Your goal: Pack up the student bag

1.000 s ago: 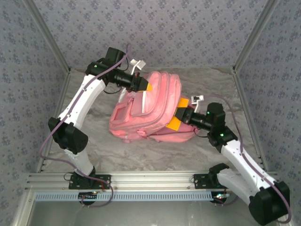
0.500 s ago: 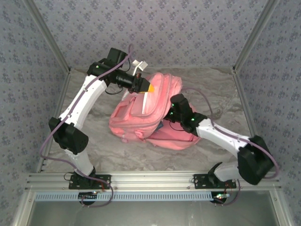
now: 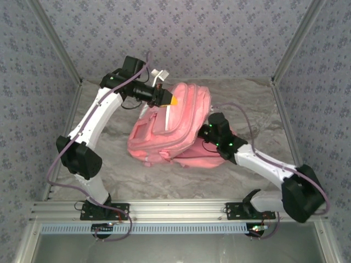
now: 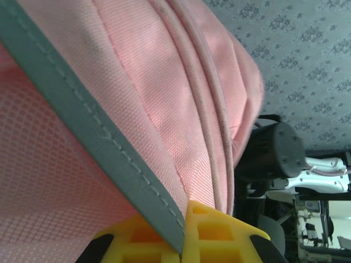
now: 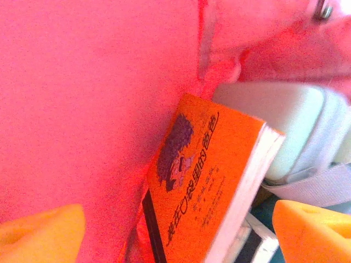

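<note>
The orange book is inside, so my left gripper should next bring the held top edge down toward the bag's lower pink side (image 3: 200,157) and let go of it.
The pink student bag (image 3: 164,137) lies on its side in the middle of the table. My left gripper (image 3: 171,102) is shut on the bag's top edge; in the left wrist view its yellow fingers (image 4: 219,230) pinch a grey trim strip (image 4: 82,120) of the bag (image 4: 164,82). My right gripper (image 3: 205,133) reaches into the bag's mouth from the right. It stands open (image 5: 175,222), with an orange book (image 5: 208,164) lying loose between its fingers against the pink lining (image 5: 82,98). A pale padded case (image 5: 285,126) sits behind the book.
Grey marbled tabletop (image 3: 258,98) surrounds the bag. Patterned walls close in the back and both sides. An aluminium rail (image 3: 175,211) runs along the near edge. The right arm's black wrist (image 4: 274,153) shows beyond the bag in the left wrist view.
The right arm swung its elbow forward and brought its wrist to the bag's mouth. Its jaws went from nearly closed to open. The left arm kept its hold.
</note>
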Action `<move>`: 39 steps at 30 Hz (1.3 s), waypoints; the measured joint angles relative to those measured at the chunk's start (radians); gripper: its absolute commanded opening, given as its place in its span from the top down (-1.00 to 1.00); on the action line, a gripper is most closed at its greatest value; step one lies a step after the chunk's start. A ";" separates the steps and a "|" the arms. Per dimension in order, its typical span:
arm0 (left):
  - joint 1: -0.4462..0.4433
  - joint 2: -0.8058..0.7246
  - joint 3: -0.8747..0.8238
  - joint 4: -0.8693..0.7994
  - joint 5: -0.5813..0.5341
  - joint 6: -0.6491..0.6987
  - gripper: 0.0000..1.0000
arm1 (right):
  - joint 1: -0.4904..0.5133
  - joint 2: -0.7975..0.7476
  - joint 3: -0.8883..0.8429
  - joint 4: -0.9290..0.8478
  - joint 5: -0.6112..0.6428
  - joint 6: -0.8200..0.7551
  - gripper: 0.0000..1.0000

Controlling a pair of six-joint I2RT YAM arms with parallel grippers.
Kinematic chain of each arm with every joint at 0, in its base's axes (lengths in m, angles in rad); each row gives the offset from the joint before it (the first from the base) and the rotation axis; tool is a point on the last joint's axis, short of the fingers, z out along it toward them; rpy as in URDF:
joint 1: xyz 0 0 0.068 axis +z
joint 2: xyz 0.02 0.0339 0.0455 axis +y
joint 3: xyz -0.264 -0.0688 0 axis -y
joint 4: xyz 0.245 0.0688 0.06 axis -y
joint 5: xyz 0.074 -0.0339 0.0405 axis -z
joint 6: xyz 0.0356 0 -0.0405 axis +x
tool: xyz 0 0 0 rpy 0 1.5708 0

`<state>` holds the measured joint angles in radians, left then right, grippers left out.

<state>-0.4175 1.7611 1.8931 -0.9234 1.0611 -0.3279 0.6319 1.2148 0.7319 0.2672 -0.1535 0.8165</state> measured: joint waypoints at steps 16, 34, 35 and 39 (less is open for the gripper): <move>-0.043 0.018 -0.009 0.011 -0.154 -0.022 1.00 | -0.027 -0.615 -0.198 -0.443 0.317 -0.214 -0.54; -0.166 0.209 -0.023 0.177 -0.353 -0.144 0.42 | 0.217 -0.646 -0.391 -0.439 0.241 -0.393 -0.17; -0.168 0.209 -0.031 0.180 -0.365 -0.151 0.36 | 0.252 -0.622 -0.405 -0.415 0.235 -0.402 -0.14; -0.161 0.186 -0.085 0.201 -0.413 -0.171 0.19 | 0.356 -0.460 -0.423 -0.288 0.216 -0.424 0.09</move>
<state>-0.5781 1.9472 1.8076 -0.7219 0.6483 -0.4988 0.9882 0.7551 0.3088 -0.0212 0.0624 0.3927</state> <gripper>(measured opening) 0.375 0.520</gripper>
